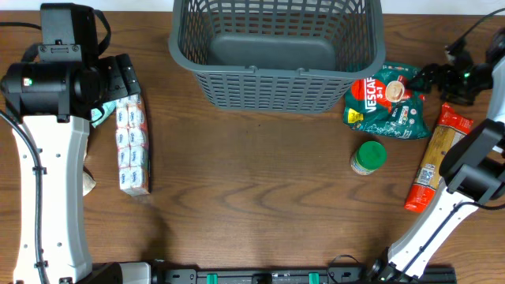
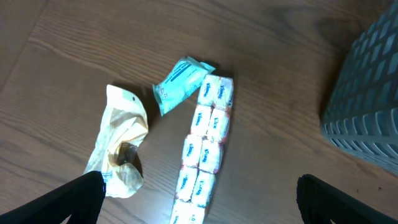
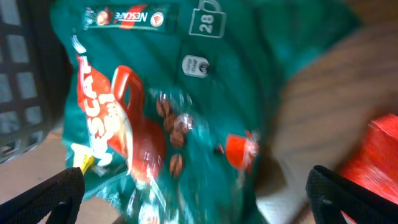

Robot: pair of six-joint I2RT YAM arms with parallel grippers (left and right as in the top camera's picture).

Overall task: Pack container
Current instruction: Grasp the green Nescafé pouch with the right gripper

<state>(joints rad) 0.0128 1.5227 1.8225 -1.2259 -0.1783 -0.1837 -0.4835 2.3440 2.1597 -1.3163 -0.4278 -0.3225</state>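
I will lower my right gripper next onto the side of the Nescafe bag away from the container, because the bag is already below and between the gripper's open fingers.
The dark grey slotted container [image 1: 276,79] stands at the table's back middle, its solid bottom bare. My left gripper [image 2: 199,199] is open above a long strip of white tissue packs [image 1: 132,143], also in the left wrist view [image 2: 205,146]. A teal pack [image 2: 177,84] and a crumpled cream bag [image 2: 121,149] lie beside the strip. My right gripper [image 3: 196,193] is open just above a green Nescafe bag [image 3: 186,93] [image 1: 387,102], which lies right of the container. The gripper body [image 1: 461,79] sits at the bag's right.
A green-lidded jar [image 1: 368,156] stands below the Nescafe bag. A long orange pasta pack [image 1: 438,158] lies at the right, seen red in the right wrist view [image 3: 373,155]. The container's corner shows in the left wrist view [image 2: 367,112].
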